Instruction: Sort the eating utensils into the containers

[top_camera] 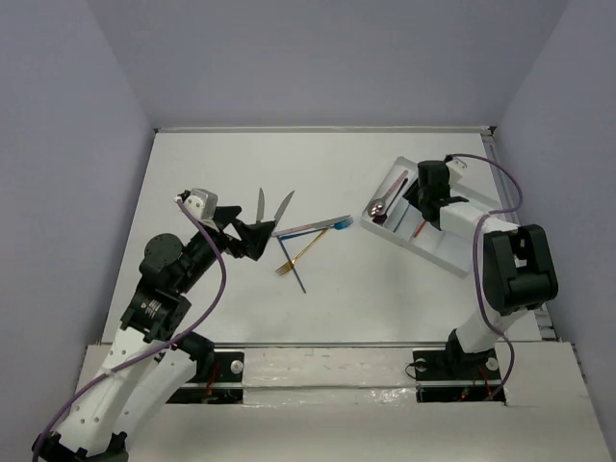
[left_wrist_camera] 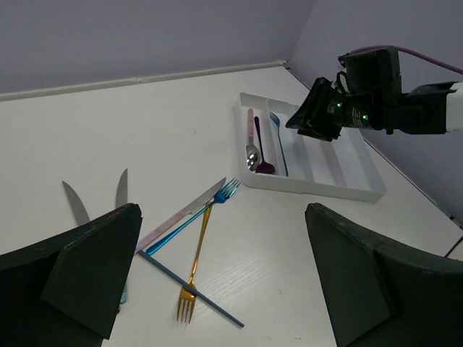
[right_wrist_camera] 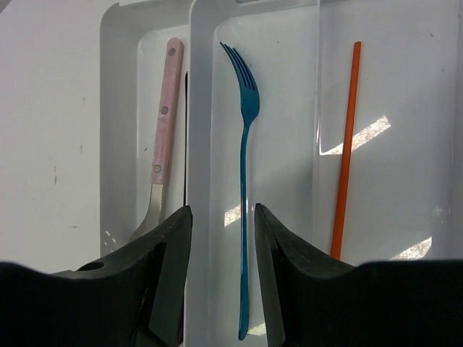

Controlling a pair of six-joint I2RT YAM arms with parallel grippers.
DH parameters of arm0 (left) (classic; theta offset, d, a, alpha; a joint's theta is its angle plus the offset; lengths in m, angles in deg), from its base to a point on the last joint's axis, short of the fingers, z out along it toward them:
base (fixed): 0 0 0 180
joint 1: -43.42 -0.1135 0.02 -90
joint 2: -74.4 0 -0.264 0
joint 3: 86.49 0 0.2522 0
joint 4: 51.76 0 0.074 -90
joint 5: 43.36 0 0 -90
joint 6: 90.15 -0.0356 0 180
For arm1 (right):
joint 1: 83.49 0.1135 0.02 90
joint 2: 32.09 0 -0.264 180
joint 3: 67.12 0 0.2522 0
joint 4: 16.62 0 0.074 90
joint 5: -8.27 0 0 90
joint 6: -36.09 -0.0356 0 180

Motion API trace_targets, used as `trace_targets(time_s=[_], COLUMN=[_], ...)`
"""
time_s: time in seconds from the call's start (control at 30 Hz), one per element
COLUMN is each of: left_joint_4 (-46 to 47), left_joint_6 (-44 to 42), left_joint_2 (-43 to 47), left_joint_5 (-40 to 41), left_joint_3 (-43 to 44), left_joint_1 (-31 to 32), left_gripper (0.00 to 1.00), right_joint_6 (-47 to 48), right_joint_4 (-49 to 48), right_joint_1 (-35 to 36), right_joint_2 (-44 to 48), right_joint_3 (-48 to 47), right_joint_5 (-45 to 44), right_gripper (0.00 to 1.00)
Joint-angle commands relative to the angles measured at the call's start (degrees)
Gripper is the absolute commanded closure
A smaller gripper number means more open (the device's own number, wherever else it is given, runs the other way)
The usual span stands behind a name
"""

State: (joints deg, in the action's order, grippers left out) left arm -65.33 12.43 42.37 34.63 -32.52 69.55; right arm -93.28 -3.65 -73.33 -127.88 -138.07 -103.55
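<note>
The robot should next swing its right gripper back from the tray and down onto the dark blue stick's near end (top_camera: pixel 300 283), because that end lies clear of the gold fork.
The white divided tray (right_wrist_camera: pixel 289 87) lies at the right of the table (top_camera: pixel 241 164). My right gripper (right_wrist_camera: pixel 223 210) hangs open just above it, jaws either side of a teal-blue fork (right_wrist_camera: pixel 246 181) that lies flat in its compartment, touching neither finger. A pink-handled spoon (right_wrist_camera: pixel 165 123) fills the slot to the left, an orange-red stick (right_wrist_camera: pixel 346 144) the slot to the right. My left gripper (left_wrist_camera: pixel 223 210) is open and empty above a loose pile: gold fork (left_wrist_camera: pixel 195 260), blue fork (left_wrist_camera: pixel 189 217), pink-handled knife (left_wrist_camera: pixel 170 223), dark blue stick (left_wrist_camera: pixel 192 289).
Two silver knives (top_camera: pixel 260 204) (top_camera: pixel 284 207) lie beside the left gripper (top_camera: pixel 252 236), towards the back. The right gripper (top_camera: pixel 421 204) covers part of the tray (top_camera: pixel 443 245). Purple cables loop off both arms. Grey walls close in the table on three sides.
</note>
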Motion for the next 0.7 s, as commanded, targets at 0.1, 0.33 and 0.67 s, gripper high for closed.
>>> trace_targets(time_s=[0.1,0.33,0.67], left_joint_4=[2.7,2.8,2.8], left_joint_6=[0.3,0.2,0.1], left_joint_2=[0.0,-0.6,-1.0], left_joint_5=[-0.8,-0.6,-0.6], left_joint_3=[1.7,1.8,1.8], left_joint_1=[-0.3,-0.3,-0.8], left_gripper=[0.01,0.01,0.01], right_joint_6=[6.1,16.9,20.6], right_joint_4=[-5.7,2.5,11.1], right_joint_1=[1.3,15.5,35.8], right_joint_2=[5.9,6.4,0.4], right_joint_3=[-0.5,-3.4,-8.8], right_joint_5=[10.0,16.2,16.5], right_gripper=[0.52,0.53,0.67])
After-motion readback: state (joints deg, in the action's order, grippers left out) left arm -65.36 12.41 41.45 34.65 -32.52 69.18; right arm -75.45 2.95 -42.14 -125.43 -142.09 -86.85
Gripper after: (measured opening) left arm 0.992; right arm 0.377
